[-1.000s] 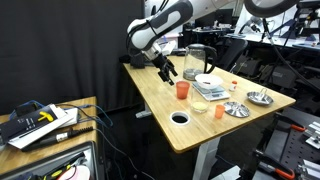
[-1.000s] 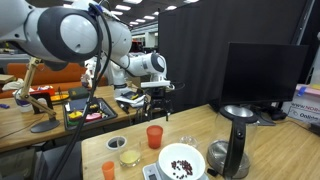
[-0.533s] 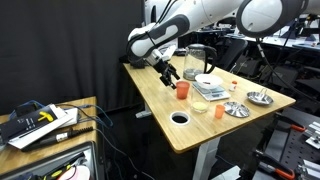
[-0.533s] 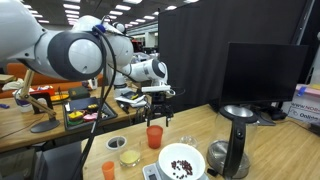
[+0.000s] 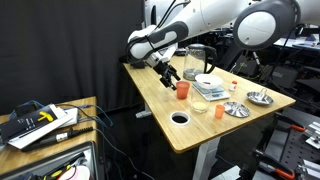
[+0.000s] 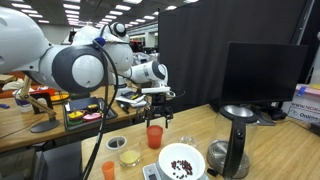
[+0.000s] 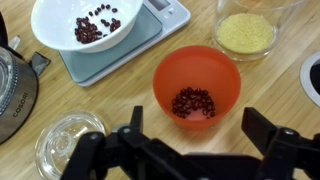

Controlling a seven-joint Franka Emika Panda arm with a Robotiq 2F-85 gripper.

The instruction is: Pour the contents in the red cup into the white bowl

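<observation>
Next, my gripper will lower and bring its open fingers back toward my base around the red cup's upper side (image 6: 154,131) (image 7: 197,80) to close, since that side lies below my gripper and slightly closer to my base than the fingers.
The red cup (image 7: 197,88) stands upright on the wooden table with dark red beans in its bottom. It shows in both exterior views (image 5: 183,90) (image 6: 154,136). The white bowl (image 7: 90,22) sits on a grey scale beside it and also holds some dark beans; it shows in both exterior views (image 5: 208,82) (image 6: 181,161). My gripper (image 7: 198,132) is open and empty, just above the cup, with one finger (image 7: 133,120) to each side of it and not touching it. It shows over the cup in both exterior views (image 5: 170,73) (image 6: 156,110).
A glass of yellow grains (image 7: 246,33) stands by the cup, a small clear glass (image 7: 68,140) on its other side. A clear jug (image 5: 196,58), a paler orange cup (image 5: 218,109) and metal dishes (image 5: 236,108) share the table (image 5: 160,105).
My gripper has come down slightly toward the red cup and stays open. The cup and bowl have not moved.
</observation>
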